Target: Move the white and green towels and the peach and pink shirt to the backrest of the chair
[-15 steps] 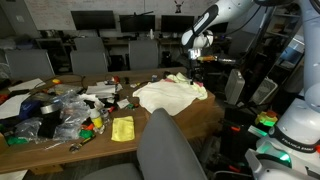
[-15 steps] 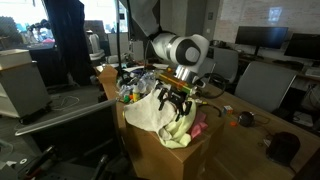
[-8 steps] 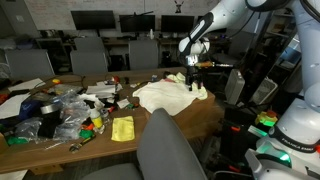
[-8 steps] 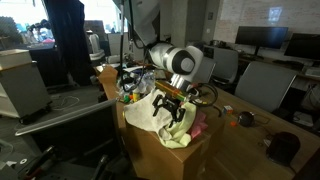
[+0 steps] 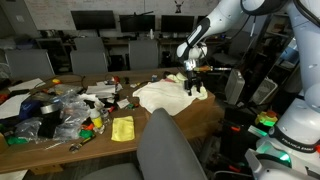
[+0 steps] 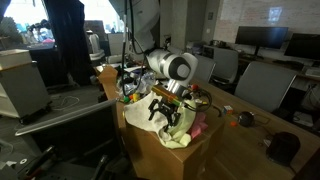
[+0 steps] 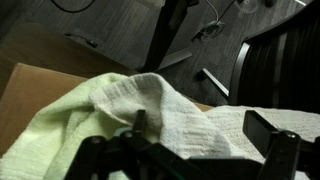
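Observation:
The open fingers of my gripper are already on both sides of the raised fold at the white towel's corner [image 6: 167,131] [image 7: 178,115], so my gripper will go down slightly onto that fold next and close there.
A cream-white towel [image 5: 165,97] lies heaped at the table's end, with a pale green towel [image 6: 178,136] spilling over the edge beside it. A bit of the pink shirt [image 6: 198,127] peeks from under the heap; the peach shirt I cannot make out. My gripper [image 5: 196,88] [image 6: 168,114] hangs open just over the heap. In the wrist view the gripper [image 7: 200,128] straddles a raised fold of the white towel [image 7: 175,115], and the green towel [image 7: 50,135] lies to its left. The chair's grey backrest [image 5: 172,146] stands close in the foreground.
A small bright yellow cloth [image 5: 122,128] and a clutter of bags and bottles [image 5: 60,110] cover the other part of the table [image 5: 200,118]. Grey chairs [image 5: 88,55] and monitors line the far side. Another grey chair [image 6: 262,84] stands beyond the table.
The gripper has come down and slightly sideways toward the towel heap, staying open. The cloths have not moved.

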Tool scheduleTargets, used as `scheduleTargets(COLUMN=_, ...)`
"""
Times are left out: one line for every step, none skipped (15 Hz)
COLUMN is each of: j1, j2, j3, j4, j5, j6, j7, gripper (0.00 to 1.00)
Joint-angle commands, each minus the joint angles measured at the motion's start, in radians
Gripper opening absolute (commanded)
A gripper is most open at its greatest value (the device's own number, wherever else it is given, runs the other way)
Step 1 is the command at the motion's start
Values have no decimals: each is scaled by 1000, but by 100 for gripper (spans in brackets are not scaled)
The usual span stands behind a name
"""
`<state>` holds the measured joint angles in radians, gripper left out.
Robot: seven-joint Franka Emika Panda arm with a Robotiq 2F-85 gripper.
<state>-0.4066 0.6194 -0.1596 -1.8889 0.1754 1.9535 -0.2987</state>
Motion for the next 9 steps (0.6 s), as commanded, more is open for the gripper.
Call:
scheduleTargets(j1=-11, j2=36, j3=1, j4=20, j5=1, j6=-1, j7=-11, gripper=100)
scheduleTargets(j1=-12, j2=41, j3=0, j4=20, j5=0, j6=-2, j7=-11, gripper=100)
scheduleTargets(j1=-13, j2=44, j3=1, j4=21, j5=0, j6=-3, j7=-11, gripper=100)
scheduleTargets(j1=-14, j2=47, j3=1, j4=20, j5=0, j6=-4, j7=-11, gripper=100)
scheduleTargets(j1=-15, j2=48, j3=1, j4=19, j5=0, j6=-6, j7=-11, gripper=97)
scheduleTargets(j1=-15, j2=48, j3=2, j4=19, j5=0, j6=-6, j7=-11, gripper=74)
scheduleTargets(j1=-14, j2=48, j3=2, j4=18, j5=1, j6=-6, j7=-9, gripper=72)
scheduleTargets(j1=-14, j2=48, j3=2, j4=19, j5=0, j6=-6, j7=-9, gripper=70)
scheduleTargets(j1=-14, j2=47, j3=2, j4=18, j5=0, j6=-7, j7=-8, gripper=63)
